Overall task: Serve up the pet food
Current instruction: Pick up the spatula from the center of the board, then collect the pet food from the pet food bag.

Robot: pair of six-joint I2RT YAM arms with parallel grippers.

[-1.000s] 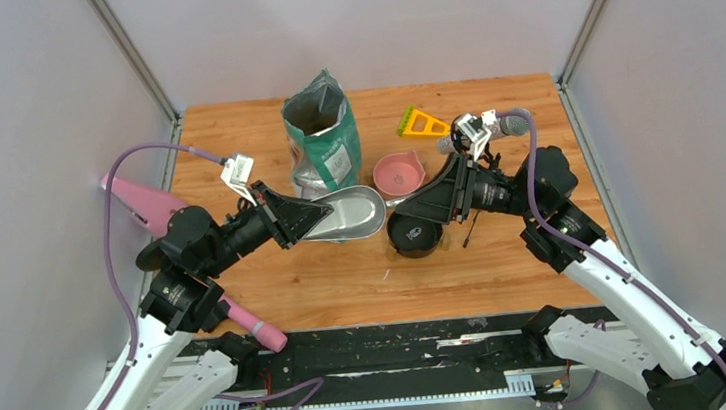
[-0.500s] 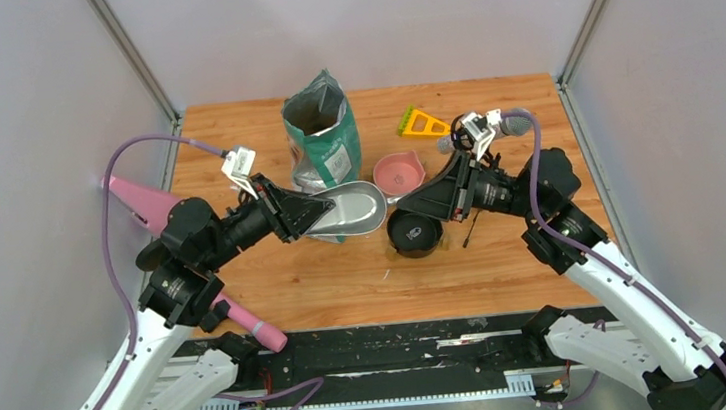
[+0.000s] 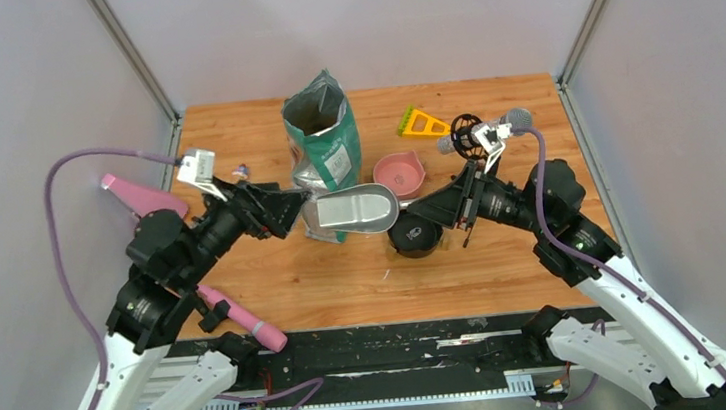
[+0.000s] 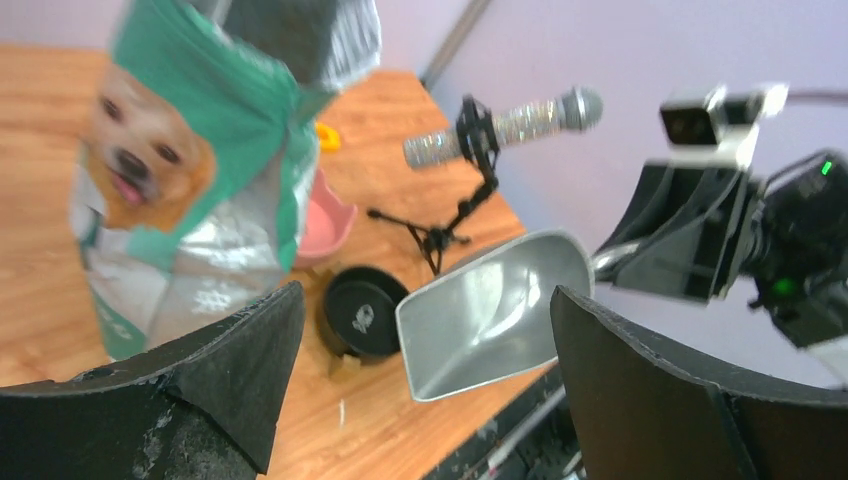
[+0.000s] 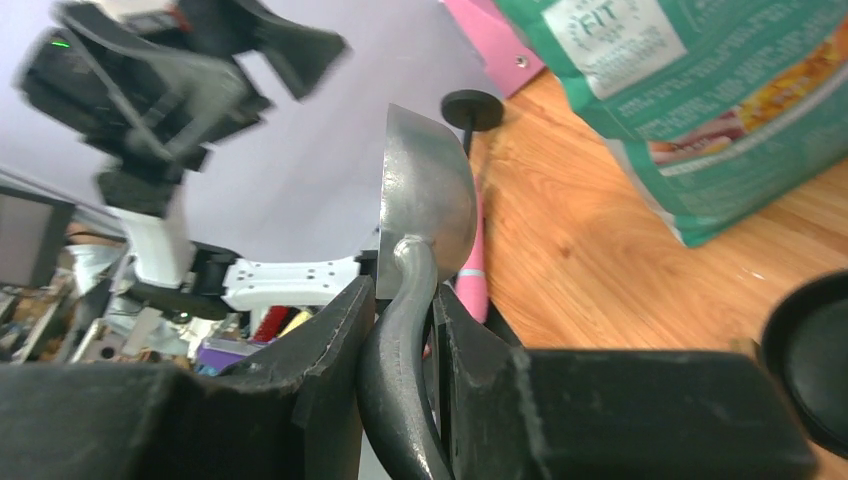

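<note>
My left gripper swings outward empty next, turns its fingers down and closes on the bag's top edge above the dog (image 3: pixel 287 119), as my right gripper holds the scoop (image 3: pixel 355 211).
The grey scoop (image 3: pixel 355 211) hangs level and empty above the table in front of the teal and white bag (image 3: pixel 322 139). My right gripper (image 3: pixel 418 210) is shut on its grey metal handle (image 5: pixel 395 360), with the scoop bowl (image 5: pixel 425 190) sticking out past the fingers. My left gripper (image 3: pixel 286 208) is open, just left of the scoop's mouth and apart from it; in the left wrist view the scoop (image 4: pixel 495 310) shows between its wide fingers (image 4: pixel 250 360). The pet food is hidden inside the bag (image 4: pixel 200 170). The black bowl (image 3: pixel 414 232) sits partly under my right gripper's fingertips, the pink bowl (image 3: pixel 399 171) behind them.
A microphone on a small stand (image 3: pixel 483 131) and a yellow wedge (image 3: pixel 421 122) are at the back right. A pink object (image 3: pixel 142 198) lies off the table's left edge, and a pink handle (image 3: pixel 240 322) near the front left. Grey walls close in three sides.
My left gripper opened, let go of the scoop and drew back to the left. My right gripper closed on the scoop's handle and now carries it alone, slightly further right.
</note>
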